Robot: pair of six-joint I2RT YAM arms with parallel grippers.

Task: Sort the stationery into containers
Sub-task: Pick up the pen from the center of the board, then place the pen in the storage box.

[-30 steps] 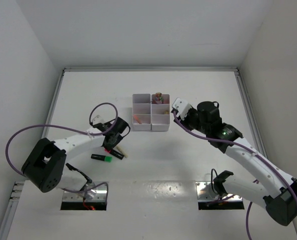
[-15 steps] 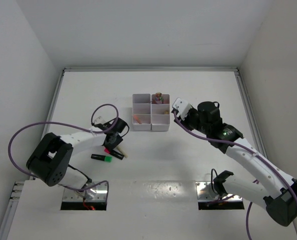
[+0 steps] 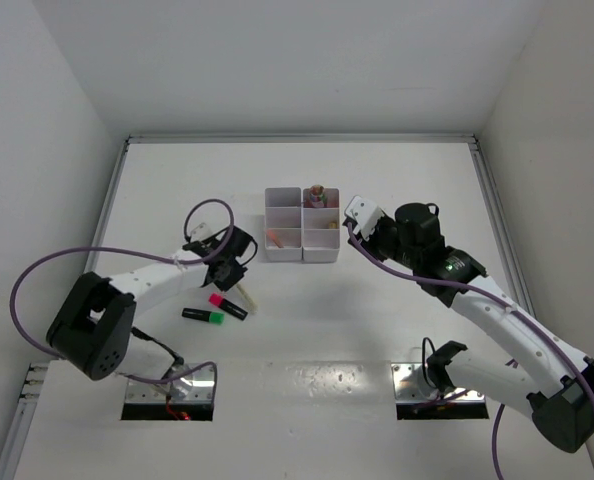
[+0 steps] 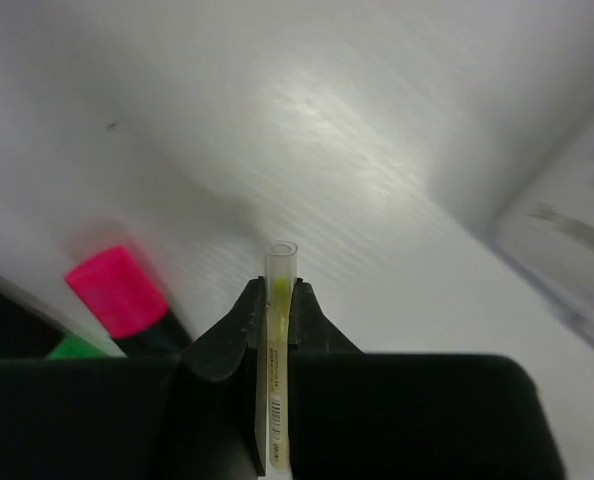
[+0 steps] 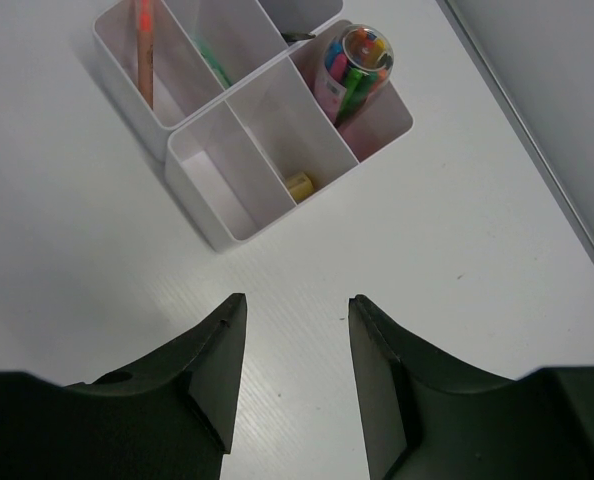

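My left gripper needs to move up and outward toward the tray next, over the column that holds the orange stick (image 3: 283, 229), and then go down to release, because another stick is there.
My left gripper (image 4: 277, 290) is shut on a thin clear-yellowish stick (image 4: 280, 262), whose tip pokes out just past the fingertips above the table. In the top view this gripper (image 3: 232, 262) is left of the white six-compartment tray (image 3: 302, 250). A pink highlighter (image 3: 227, 305) and a green highlighter (image 3: 204, 316) lie on the table just below it. The pink one (image 4: 117, 292) also shows in the left wrist view. My right gripper (image 5: 295, 310) is open and empty, hovering by the tray's right side (image 3: 362, 215).
The tray (image 5: 192, 180) holds an orange stick (image 5: 144, 50), a green piece (image 5: 212, 60), a small yellow eraser (image 5: 299, 184) and a pink capsule of coloured pieces (image 5: 355, 60). White walls enclose the table on three sides.
My left gripper has moved a little up the table towards the tray, uncovering the pink highlighter. The right arm has not moved.
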